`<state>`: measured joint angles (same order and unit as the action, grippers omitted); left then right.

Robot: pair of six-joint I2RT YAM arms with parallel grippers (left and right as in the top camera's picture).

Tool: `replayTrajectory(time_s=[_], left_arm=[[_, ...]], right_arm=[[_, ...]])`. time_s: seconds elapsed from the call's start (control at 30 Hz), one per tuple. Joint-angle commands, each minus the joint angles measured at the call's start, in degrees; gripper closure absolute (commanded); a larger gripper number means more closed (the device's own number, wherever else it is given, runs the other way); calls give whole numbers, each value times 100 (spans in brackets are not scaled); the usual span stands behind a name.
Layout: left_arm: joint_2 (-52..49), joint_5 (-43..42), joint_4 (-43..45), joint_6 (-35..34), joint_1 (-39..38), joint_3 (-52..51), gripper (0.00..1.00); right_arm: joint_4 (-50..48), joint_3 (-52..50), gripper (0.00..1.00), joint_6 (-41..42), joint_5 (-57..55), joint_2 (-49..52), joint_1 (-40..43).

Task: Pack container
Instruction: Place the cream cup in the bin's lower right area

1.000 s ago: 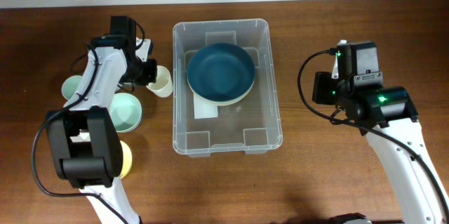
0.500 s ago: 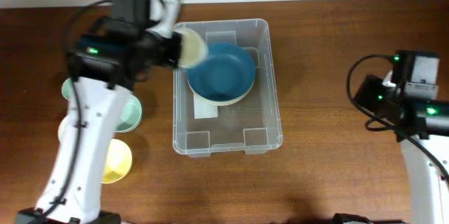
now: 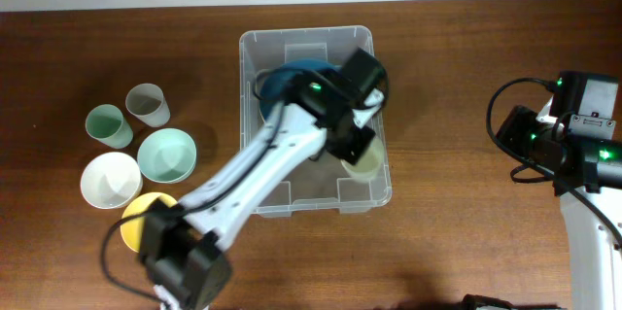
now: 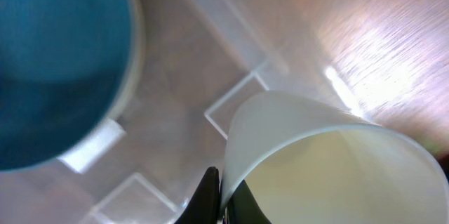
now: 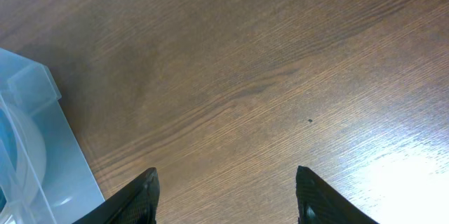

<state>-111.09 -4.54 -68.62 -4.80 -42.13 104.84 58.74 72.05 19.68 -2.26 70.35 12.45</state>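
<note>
To get the cream cup toward the container's near side, my left gripper will lower the cup and move it slightly back first.
The clear plastic container sits at the table's centre and holds a dark blue bowl stacked on a pale one at its far end. My left gripper reaches into the container's near right part, shut on the rim of a cream cup. In the left wrist view the fingers pinch the cup's wall, with the blue bowl at upper left. My right gripper is open and empty over bare table, right of the container's edge.
Left of the container stand a grey cup, a green cup, a mint bowl, a white bowl and a yellow bowl partly under my left arm. The right arm is at the table's right side.
My left gripper has carried the cream cup from the left of the container over the blue bowl to the container's near right part. The right arm drew back to the right.
</note>
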Motion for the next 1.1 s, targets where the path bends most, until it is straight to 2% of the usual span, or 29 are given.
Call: replayTrajectory(time_s=[0.0, 0.1, 0.33, 0.37, 0.4, 0.43, 0.5, 0.6, 0.73, 0.77, 0.83, 0.93, 0.97, 1.07], left_arm=[[-463, 9, -35, -531, -81, -192, 99], [-629, 127, 87, -763, -68, -376, 100], [-636, 129, 529, -761, -103, -824, 99], [-636, 131, 533, -758, -103, -822, 93], [-636, 133, 540, -758, -101, -822, 38], [-636, 133, 540, -758, -101, -822, 33], [-605, 199, 527, -752, -81, -804, 26], [-391, 619, 372, -754, 44, -667, 22], [448, 1244, 39, -754, 531, -227, 13], [796, 1344, 48, -754, 782, -157, 7], [1252, 1416, 92, -754, 1215, -138, 3], [1884, 1591, 70, -754, 2273, -140, 1], [2033, 1593, 59, -754, 2846, -140, 1], [2070, 1589, 22, -754, 3945, -155, 1]], right_arm=[[2, 22, 42, 28, 9, -9, 50], [4, 22, 42, 9, 11, 24, 50], [-4, 22, 42, 9, 9, 48, 50], [-4, 22, 42, 9, 11, 48, 50], [-4, 22, 42, 9, 9, 48, 50], [-4, 22, 42, 9, 9, 48, 50], [-4, 22, 42, 9, 9, 48, 50], [-4, 22, 42, 9, 9, 48, 50], [-22, 22, 42, 9, 9, 48, 50], [-20, 22, 42, 7, 9, 52, 50], [-20, 20, 42, 7, 9, 52, 50], [-20, 20, 42, 9, 9, 52, 50], [-22, 20, 42, 9, 9, 52, 50], [-22, 20, 42, 9, 9, 52, 48]])
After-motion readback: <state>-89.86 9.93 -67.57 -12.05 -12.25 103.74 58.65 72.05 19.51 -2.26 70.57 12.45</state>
